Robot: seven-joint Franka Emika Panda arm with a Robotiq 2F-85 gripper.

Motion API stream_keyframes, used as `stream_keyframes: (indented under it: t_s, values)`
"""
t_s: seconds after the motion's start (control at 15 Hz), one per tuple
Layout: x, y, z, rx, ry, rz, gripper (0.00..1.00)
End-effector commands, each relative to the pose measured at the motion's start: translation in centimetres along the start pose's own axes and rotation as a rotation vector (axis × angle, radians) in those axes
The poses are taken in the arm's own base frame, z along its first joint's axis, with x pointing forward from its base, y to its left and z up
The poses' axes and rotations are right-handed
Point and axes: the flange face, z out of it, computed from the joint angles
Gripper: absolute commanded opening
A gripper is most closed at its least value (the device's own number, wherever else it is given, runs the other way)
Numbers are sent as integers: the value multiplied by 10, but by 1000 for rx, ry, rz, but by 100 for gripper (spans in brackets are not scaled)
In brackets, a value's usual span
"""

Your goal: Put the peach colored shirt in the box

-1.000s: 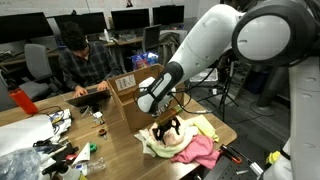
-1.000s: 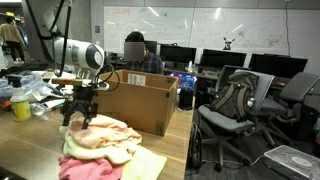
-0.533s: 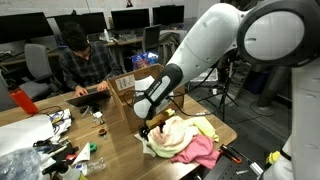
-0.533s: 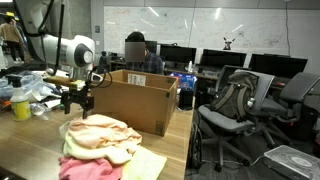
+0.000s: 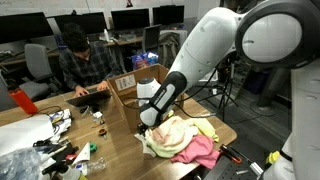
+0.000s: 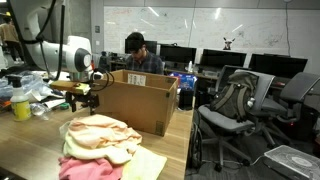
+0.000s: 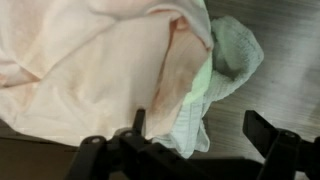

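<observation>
I should lower my gripper and move it to the left in the wrist view onto the shirt's fold (image 5: 165,134) (image 7: 167,77) next. My open fingers are on both sides of the green cloth beside it.
The peach colored shirt (image 5: 172,133) lies crumpled on top of a cloth pile on the table, next to the box (image 5: 126,98). Both show in the other exterior view too, the shirt (image 6: 100,136) and the brown box (image 6: 140,100). My gripper (image 6: 80,100) hangs open and empty above the table, beside the pile and in front of the box's end. In the wrist view the shirt (image 7: 90,60) fills the upper left. My open fingers (image 7: 200,138) straddle a pale green cloth edge (image 7: 228,58) and touch nothing.
A bright pink cloth (image 6: 88,168) and a cream-yellow cloth (image 6: 146,164) lie under the shirt. A person (image 5: 80,62) works at a laptop behind the box. Clutter (image 5: 50,140) covers the table's far end. Office chairs (image 6: 240,105) stand beyond the table.
My gripper has drawn level away from the cloth pile, towards the box's end. It stays open and empty. The shirt has stayed on the pile.
</observation>
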Motion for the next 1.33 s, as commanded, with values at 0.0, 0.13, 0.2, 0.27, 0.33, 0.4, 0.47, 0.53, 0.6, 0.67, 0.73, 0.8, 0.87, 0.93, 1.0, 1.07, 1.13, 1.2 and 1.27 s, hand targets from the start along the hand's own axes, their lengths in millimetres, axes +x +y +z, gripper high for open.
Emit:
stream_keyframes:
  t_s: [0.0, 0.13, 0.2, 0.27, 0.33, 0.4, 0.47, 0.53, 0.6, 0.67, 0.73, 0.8, 0.87, 0.93, 1.0, 1.07, 1.13, 1.2, 1.27]
  values:
    - [7, 16, -4, -50, 73, -29, 100]
    - [9, 26, -3, -83, 86, -36, 100]
    - [9, 31, -2, -105, 84, -37, 100]
    - [8, 35, -2, -121, 82, -37, 100]
    - [6, 39, 0, -147, 76, -41, 100]
    - [5, 41, 1, -168, 78, -41, 100]
    - [1, 45, 2, -197, 72, -23, 100]
    - [-2, 46, 4, -216, 61, -22, 100]
    - [-7, 48, 6, -246, 50, -7, 100]
    - [-11, 49, 9, -268, 41, 3, 100]
    - [-15, 49, 12, -296, 28, 16, 100]
    - [-18, 49, 14, -318, 19, 30, 100]
    - [-21, 49, 16, -338, 2, 47, 100]
    - [-23, 49, 17, -356, -9, 58, 100]
    - [-25, 48, 19, -375, -23, 73, 100]
    - [-26, 48, 20, -381, -30, 88, 100]
    - [-27, 48, 21, -392, -47, 103, 75]
    - [-28, 49, 22, -397, -56, 117, 74]
    - [-29, 49, 22, -404, -68, 132, 66]
